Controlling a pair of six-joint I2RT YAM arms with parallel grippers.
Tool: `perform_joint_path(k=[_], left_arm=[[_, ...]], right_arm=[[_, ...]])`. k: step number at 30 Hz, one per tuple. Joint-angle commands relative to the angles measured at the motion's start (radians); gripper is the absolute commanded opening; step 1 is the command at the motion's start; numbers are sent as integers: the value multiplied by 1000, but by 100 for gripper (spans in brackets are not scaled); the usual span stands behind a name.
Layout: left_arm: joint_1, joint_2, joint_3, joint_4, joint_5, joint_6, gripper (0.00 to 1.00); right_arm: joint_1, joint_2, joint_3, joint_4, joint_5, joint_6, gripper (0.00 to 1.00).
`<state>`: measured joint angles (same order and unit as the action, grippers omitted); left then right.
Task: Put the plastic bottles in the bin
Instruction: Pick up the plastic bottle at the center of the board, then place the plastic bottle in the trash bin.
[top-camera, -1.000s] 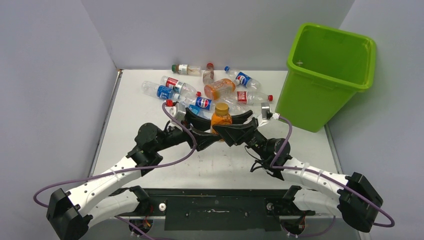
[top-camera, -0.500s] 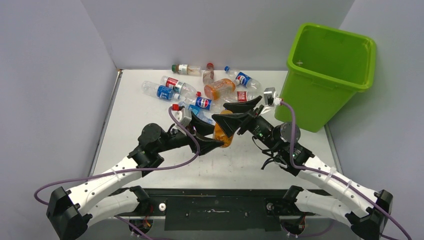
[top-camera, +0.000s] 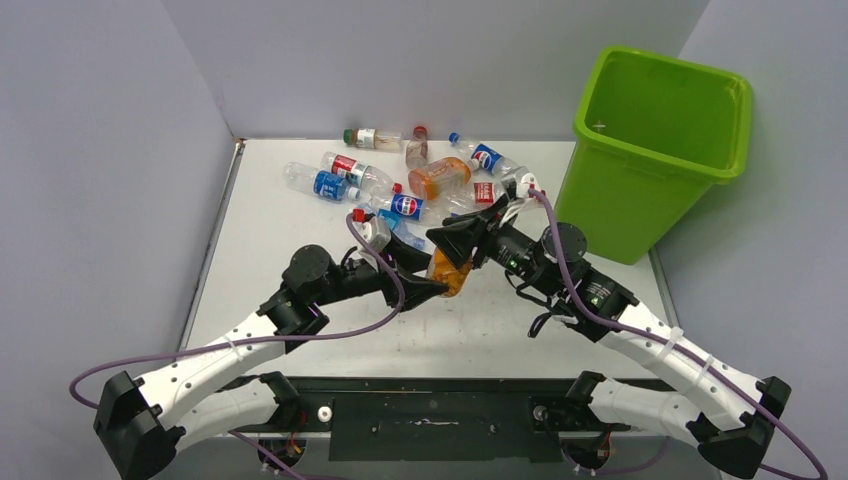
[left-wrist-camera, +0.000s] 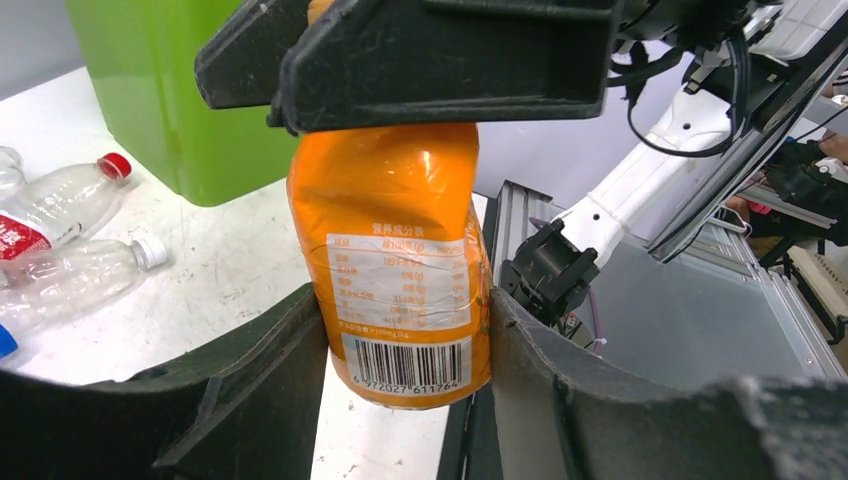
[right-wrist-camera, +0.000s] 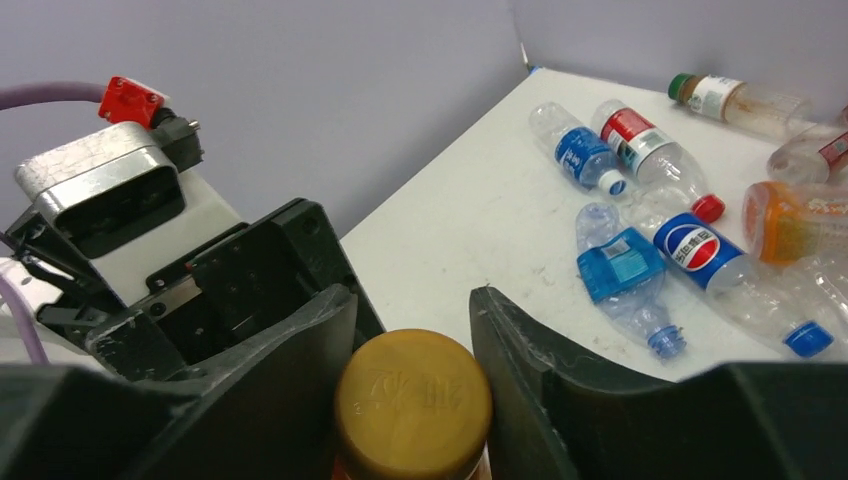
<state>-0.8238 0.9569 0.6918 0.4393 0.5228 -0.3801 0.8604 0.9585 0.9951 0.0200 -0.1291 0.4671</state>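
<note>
My right gripper holds the bottle and next needs to swing outward to let it go into the bin's opening, which lies outward of the gripper and to its right in the top view.
My left gripper is shut on the lower body of an orange bottle and holds it tilted above the table. In the left wrist view the bottle sits between my fingers, barcode end nearest. My right gripper is closed on the bottle's top. In the right wrist view its gold cap is pressed between both fingers. Several other plastic bottles lie in a pile at the back of the table. The lime-green bin stands at the back right.
The two arms meet over the table's middle, with purple cables looping beside them. The loose bottles lie behind and left of the grippers. The bin's wall stands beyond the held bottle. Grey walls close off the back and sides.
My right gripper has moved left over the orange bottle's top and closed on its cap. The bottle has gone from upright to tilted. My left gripper has kept its hold.
</note>
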Motion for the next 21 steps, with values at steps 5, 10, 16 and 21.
perform_joint_path(k=[5, 10, 16, 21], left_arm=[[-15, -19, 14, 41, -27, 33, 47], [-28, -51, -5, 37, -98, 67, 98], [-60, -116, -41, -1, -337, 162, 96], [-102, -157, -57, -27, -493, 225, 96]], right_arm=[[-1, -4, 69, -91, 34, -47, 5], [-1, 2, 198, -183, 142, -136, 5], [0, 45, 423, -196, 509, -346, 5], [-3, 97, 458, 121, 953, -655, 5]])
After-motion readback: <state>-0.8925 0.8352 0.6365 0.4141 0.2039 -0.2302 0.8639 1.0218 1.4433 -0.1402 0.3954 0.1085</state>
